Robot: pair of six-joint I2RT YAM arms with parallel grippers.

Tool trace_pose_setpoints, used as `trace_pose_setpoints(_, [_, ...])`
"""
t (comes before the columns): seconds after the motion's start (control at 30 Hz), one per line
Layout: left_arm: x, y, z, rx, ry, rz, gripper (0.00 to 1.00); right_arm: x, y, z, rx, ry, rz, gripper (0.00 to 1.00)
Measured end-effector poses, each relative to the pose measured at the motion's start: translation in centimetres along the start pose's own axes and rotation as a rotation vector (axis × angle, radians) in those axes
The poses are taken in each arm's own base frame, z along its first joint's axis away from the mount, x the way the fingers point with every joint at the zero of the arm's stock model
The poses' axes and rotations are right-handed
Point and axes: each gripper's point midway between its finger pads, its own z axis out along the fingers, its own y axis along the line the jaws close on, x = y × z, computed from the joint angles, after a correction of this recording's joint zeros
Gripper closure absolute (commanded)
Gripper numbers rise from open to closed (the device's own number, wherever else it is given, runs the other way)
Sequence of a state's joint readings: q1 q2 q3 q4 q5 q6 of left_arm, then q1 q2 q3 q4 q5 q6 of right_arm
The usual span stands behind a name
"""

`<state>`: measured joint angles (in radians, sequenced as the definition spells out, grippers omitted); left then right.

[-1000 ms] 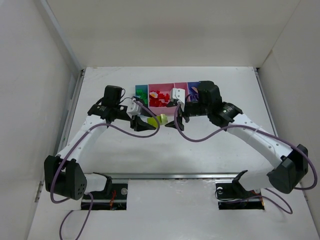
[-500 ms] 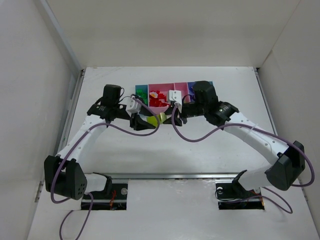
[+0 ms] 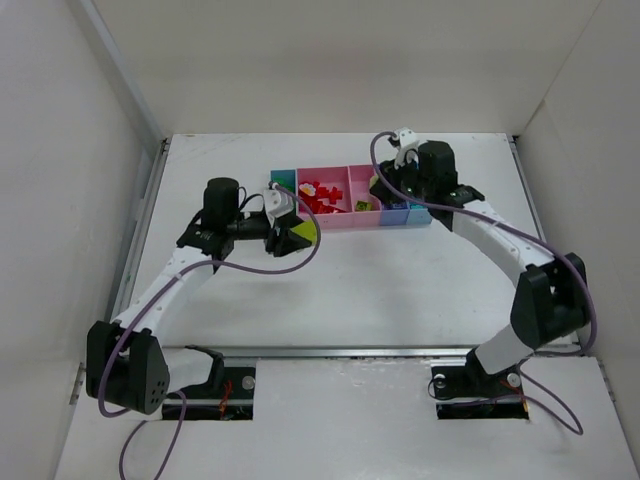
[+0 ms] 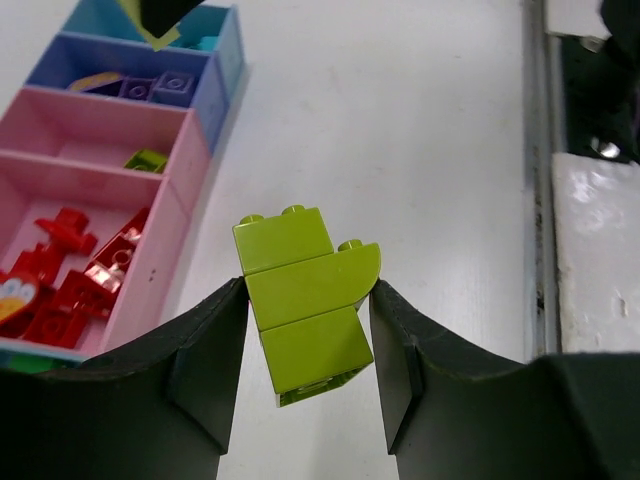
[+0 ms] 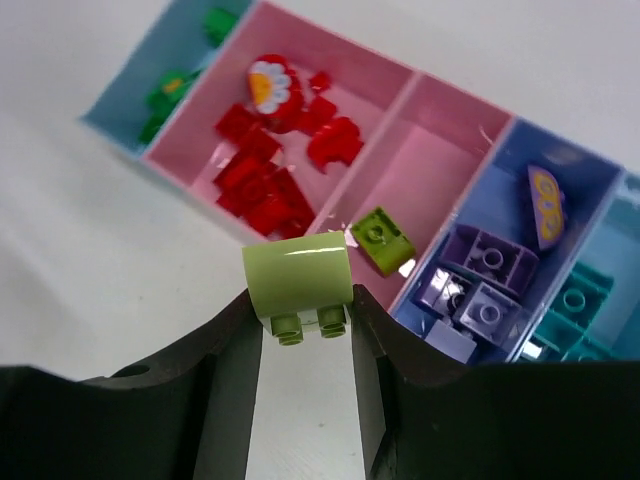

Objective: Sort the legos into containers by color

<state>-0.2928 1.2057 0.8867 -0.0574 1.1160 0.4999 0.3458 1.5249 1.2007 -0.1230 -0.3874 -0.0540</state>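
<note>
Next, my right gripper will move outward over the narrower pink bin and release beside the small lime lego, because that bin already holds this color.
My left gripper (image 3: 294, 236) (image 4: 309, 292) is shut on a lime stack of legos (image 4: 304, 288) (image 3: 304, 235), held above the table just in front of the containers (image 3: 345, 222). Over the narrower pink bin (image 5: 420, 165), my right gripper (image 3: 383, 198) (image 5: 305, 297) is shut on a pale lime rounded lego (image 5: 298, 272), studs facing the camera. One small lime lego (image 5: 382, 240) (image 4: 146, 160) lies in that bin. Red legos (image 5: 262, 190) (image 3: 318, 193) fill the wide pink bin. Green legos (image 5: 168, 95), purple legos (image 5: 480, 275) and teal legos (image 5: 578, 298) lie in the other bins.
White walls enclose the table on the left, right and back. A metal rail (image 3: 340, 351) runs along the near edge by the arm bases. The right arm's purple cable (image 3: 385, 165) loops over the containers' right end.
My right gripper shut on the pale lime lego in front of the containers and swung back-right over the bins. The left gripper shifted slightly, still holding its lime stack.
</note>
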Motion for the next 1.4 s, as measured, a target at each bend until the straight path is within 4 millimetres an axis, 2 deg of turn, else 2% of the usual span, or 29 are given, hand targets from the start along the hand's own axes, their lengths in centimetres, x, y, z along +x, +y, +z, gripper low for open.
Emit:
trace_pose_setpoints(0.13, [-0.2,2.1,-0.1,-0.113,-0.002,-0.038,1.0,-0.7,-1.9,3.3,0.15,-0.001,0.105,1.0])
trace_pose_setpoints(0.3, [-0.9,2.9,-0.2,-0.16,-0.017,-0.04,1.0,-1.1,-4.0,7.8,0.241,0.012,0.153,0.99])
trace_pose_setpoints(0.37, [-0.9,2.9,-0.3,-0.169,-0.021,-0.039,1.0,-0.4,-4.9,9.2,0.267,0.035,0.166,0.86])
trace_pose_setpoints(0.4, [-0.7,2.8,-0.3,-0.171,-0.021,-0.042,1.0,0.0,-5.2,9.6,0.278,0.053,0.17,0.71])
trace_pose_setpoints(0.5, [-0.5,2.8,-0.3,-0.174,-0.019,-0.048,1.0,1.2,-6.2,10.8,0.315,0.112,0.184,0.48])
trace_pose_setpoints(0.53, [-0.4,2.7,-0.3,-0.175,-0.018,-0.05,1.0,1.4,-6.4,11.1,0.324,0.129,0.184,0.36])
trace_pose_setpoints(0.57, [-0.4,2.7,-0.3,-0.174,-0.019,-0.05,1.0,1.5,-6.6,11.3,0.329,0.139,0.183,0.3])
trace_pose_setpoints(0.67, [-0.5,2.7,-0.3,-0.173,-0.022,-0.045,1.0,1.4,-6.4,11.3,0.308,0.157,0.155,0.22])
trace_pose_setpoints(0.83, [-0.7,2.2,-0.2,-0.141,-0.029,-0.025,1.0,0.9,-5.2,10.4,0.251,0.161,0.045,0.22])
trace_pose_setpoints(0.93, [-0.6,1.4,-0.1,-0.092,-0.033,-0.004,1.0,0.2,-3.0,8.0,0.157,0.156,-0.068,0.23])
trace_pose_setpoints(1.03, [-0.5,0.2,0.0,-0.024,-0.039,0.021,1.0,-1.3,0.9,4.8,-0.048,0.102,-0.241,0.23])
trace_pose_setpoints(1.13, [-0.5,-1.2,0.0,0.052,-0.052,0.042,1.0,-2.8,6.8,0.7,-0.318,0.0,-0.433,0.23])
trace_pose_setpoints(1.23, [-0.6,-2.3,0.0,0.118,-0.072,0.058,1.0,-3.4,13.1,-2.8,-0.54,-0.105,-0.582,0.23])
trace_pose_setpoints(1.33, [-0.8,-3.1,0.0,0.159,-0.088,0.067,1.0,-2.7,18.7,-4.4,-0.716,-0.156,-0.68,0.26])
trace_pose_setpoints(1.4, [-0.9,-3.3,-0.1,0.175,-0.095,0.072,1.0,-1.6,21.0,-4.5,-0.8,-0.157,-0.706,0.29])
